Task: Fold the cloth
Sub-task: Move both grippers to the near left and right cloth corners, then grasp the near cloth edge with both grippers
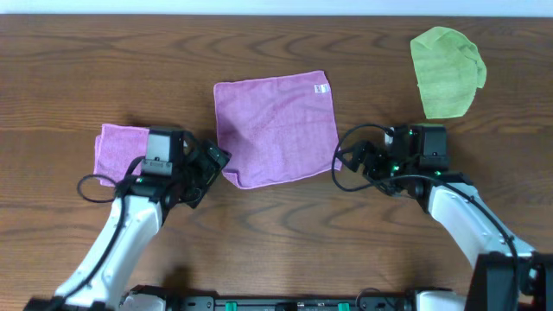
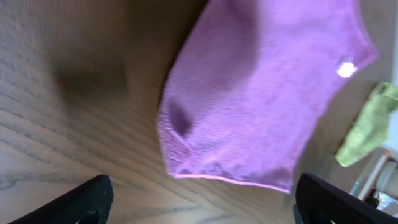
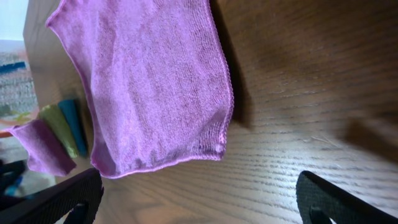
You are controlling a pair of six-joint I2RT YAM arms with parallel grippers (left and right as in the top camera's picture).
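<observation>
I will next move my right gripper down and to the left in the overhead view to close on the cloth's near corner (image 1: 336, 166) (image 3: 213, 145), because that corner is outside my fingers.
A purple cloth (image 1: 276, 128) lies flat and spread out on the wooden table, with a small white label near its far right corner. My left gripper (image 1: 212, 164) is open beside its near left corner, touching nothing. My right gripper (image 1: 346, 159) is open beside its near right corner, also empty. The left wrist view shows the cloth's (image 2: 261, 93) near corner just ahead of the open jaws (image 2: 202, 202). The right wrist view shows the cloth's (image 3: 149, 81) near right corner ahead of the open jaws (image 3: 199, 199).
A folded purple cloth (image 1: 117, 147) lies at the left, partly under my left arm. A crumpled green cloth (image 1: 447, 71) lies at the far right; it also shows in the left wrist view (image 2: 367, 127).
</observation>
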